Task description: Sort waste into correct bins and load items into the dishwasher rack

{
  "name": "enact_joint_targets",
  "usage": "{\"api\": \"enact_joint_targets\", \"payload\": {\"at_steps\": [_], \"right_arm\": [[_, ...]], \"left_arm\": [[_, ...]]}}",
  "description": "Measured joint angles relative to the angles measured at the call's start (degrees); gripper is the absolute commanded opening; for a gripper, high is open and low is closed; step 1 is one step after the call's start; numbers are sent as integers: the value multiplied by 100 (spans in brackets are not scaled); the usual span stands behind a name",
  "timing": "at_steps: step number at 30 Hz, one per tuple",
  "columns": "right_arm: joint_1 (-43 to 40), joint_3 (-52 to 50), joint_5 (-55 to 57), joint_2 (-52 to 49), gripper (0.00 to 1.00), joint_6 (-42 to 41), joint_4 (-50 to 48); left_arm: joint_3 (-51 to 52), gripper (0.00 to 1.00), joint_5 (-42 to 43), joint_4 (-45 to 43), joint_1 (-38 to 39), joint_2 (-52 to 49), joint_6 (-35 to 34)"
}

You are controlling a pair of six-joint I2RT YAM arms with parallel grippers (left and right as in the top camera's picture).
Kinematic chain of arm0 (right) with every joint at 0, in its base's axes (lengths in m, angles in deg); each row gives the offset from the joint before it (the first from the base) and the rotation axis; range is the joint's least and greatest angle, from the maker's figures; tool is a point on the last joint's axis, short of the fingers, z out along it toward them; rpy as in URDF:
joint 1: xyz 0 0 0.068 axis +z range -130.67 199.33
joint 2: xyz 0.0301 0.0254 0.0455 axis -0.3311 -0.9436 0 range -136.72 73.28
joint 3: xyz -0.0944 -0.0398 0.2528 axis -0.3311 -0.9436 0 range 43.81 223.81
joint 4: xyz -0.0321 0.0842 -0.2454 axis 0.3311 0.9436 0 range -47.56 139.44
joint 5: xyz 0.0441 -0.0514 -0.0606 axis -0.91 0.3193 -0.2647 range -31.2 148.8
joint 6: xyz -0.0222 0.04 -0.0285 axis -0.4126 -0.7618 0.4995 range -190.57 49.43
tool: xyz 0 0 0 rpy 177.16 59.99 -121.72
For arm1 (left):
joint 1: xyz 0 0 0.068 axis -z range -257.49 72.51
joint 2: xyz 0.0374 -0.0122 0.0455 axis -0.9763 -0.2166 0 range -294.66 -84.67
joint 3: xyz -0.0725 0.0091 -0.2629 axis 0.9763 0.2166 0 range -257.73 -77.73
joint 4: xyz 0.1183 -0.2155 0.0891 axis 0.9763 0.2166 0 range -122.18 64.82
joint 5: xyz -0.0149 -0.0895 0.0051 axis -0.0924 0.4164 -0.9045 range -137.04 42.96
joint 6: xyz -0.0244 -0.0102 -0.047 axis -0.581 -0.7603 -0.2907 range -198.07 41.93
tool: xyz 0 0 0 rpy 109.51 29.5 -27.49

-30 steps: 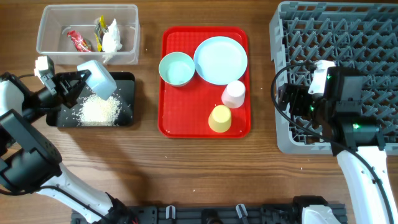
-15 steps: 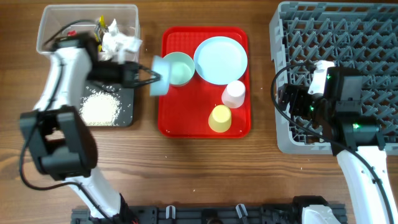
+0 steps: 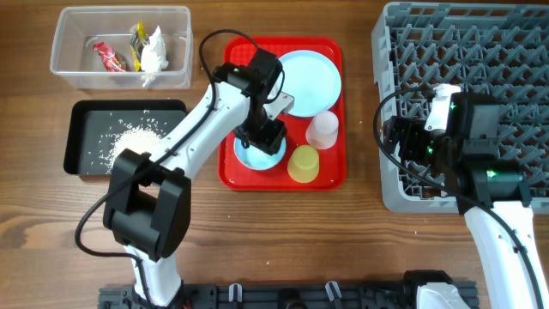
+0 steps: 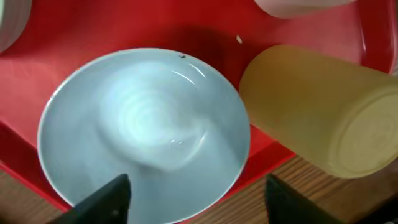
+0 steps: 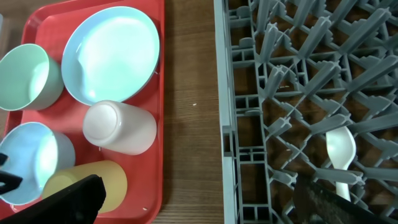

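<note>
Next, my right gripper moves across to the red tray, then down around the pink cup [image 3: 323, 129], the cup nearer the rack.
A light blue bowl [image 4: 146, 127] sits upright and empty on the front left of the red tray [image 3: 233, 51]. My left gripper [image 4: 198, 184] hovers open just above it, one finger over the bowl's near rim and the other over the tray's edge. Beside the bowl lie a yellow cup [image 3: 302, 163] and a pink cup [image 3: 323, 129], both upside down. A pale blue plate [image 3: 310, 77] and a green bowl [image 5: 28, 78] are at the tray's back. My right gripper [image 5: 199, 205] stands open and holds nothing, over the left edge of the grey dishwasher rack [image 3: 390, 51].
A white spoon [image 5: 341, 155] lies in the rack. A clear bin [image 3: 69, 77] with wrappers stands at the back left. A black tray [image 3: 81, 116] with spilled rice is in front of it. My left arm stretches across the red tray's left half.
The left arm swung the blue bowl from above the black tray to the red tray, then opened and let it go. The right arm has not moved.
</note>
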Motion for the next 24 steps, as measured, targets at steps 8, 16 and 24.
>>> {"api": "enact_joint_targets", "payload": {"at_steps": [8, 16, 24], "right_arm": [[9, 966, -476, -157, 100, -24, 595], [1499, 3945, -83, -2179, 100, -170, 2529], [2162, 4468, 326, -4175, 100, -363, 3329]], "left_arm": [[-350, 100, -17, 208, -831, 540, -1025], [-612, 100, -44, 352, -2490, 1860, -1331], [-612, 100, -678, 363, -2796, 1797, -1333]]}}
